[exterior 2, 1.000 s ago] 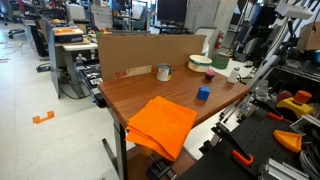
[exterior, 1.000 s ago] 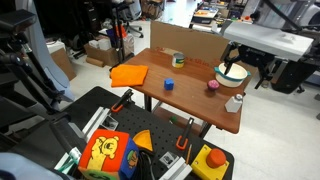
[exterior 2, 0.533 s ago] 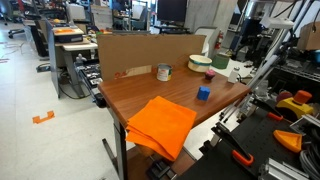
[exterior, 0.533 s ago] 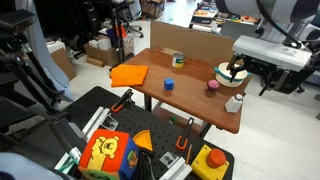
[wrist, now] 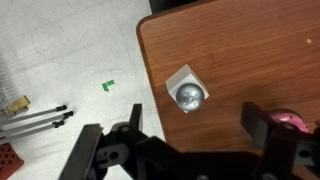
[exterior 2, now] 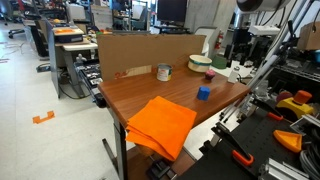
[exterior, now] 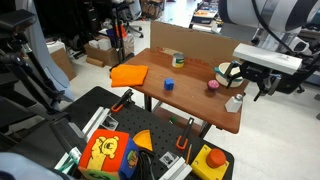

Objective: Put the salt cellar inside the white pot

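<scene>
The salt cellar stands just beyond the gap between the open fingers. My gripper shifts over its metal top (exterior: 238, 97) (wrist: 189, 97) and down around the white body next.
The salt cellar (exterior: 234, 102) is small and white and stands upright near the table's corner. From above in the wrist view (wrist: 188, 95) it shows a shiny metal top on a white body. The white pot (exterior: 231, 73) with a pale green rim sits behind it; it also shows in an exterior view (exterior 2: 201, 63). My gripper (exterior: 243, 80) hangs above the table between pot and salt cellar. In the wrist view the gripper (wrist: 197, 125) is open and empty, with the salt cellar just beyond the gap between the fingers.
A small pink round object (exterior: 212, 86) sits near the pot and beside my finger (wrist: 293, 122). A blue cube (exterior: 169, 84), a silver can (exterior: 179, 60) and an orange cloth (exterior: 128, 73) lie further along the table. The table edge (wrist: 143, 70) is close to the salt cellar.
The arm has come down and forward from above the pot toward the salt cellar at the table's corner. Nothing on the table has moved.
</scene>
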Robot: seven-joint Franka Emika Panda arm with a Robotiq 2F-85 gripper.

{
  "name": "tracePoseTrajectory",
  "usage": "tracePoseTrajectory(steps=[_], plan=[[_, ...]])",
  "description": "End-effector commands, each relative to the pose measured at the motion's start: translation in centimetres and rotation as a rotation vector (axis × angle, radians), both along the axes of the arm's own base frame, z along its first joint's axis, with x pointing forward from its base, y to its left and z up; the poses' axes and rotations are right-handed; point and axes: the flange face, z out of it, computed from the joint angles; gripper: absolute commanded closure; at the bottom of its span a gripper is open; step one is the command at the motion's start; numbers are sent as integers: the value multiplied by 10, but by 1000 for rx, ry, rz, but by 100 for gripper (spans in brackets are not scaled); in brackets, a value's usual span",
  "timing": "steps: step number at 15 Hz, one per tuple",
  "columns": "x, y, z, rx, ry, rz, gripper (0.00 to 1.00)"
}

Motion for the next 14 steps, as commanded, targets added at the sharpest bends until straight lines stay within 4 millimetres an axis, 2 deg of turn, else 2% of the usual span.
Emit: tracePoseTrajectory(steps=[1, 2, 3, 4, 5, 10, 12, 13, 14], plan=[[12, 3, -14, -15, 60, 43, 0], [13, 4, -19, -19, 76, 49, 0], [13, 6, -25, -24, 101, 62, 25], [14, 8, -30, -28, 123, 76, 26], [13, 10, -34, -33, 151, 90, 32], [14, 15, -44, -38, 227, 126, 73], [18, 17, -31, -35, 201, 115, 86], [21, 20, -10, -26, 150, 116, 86], [24, 23, 2, -19, 122, 117, 86]])
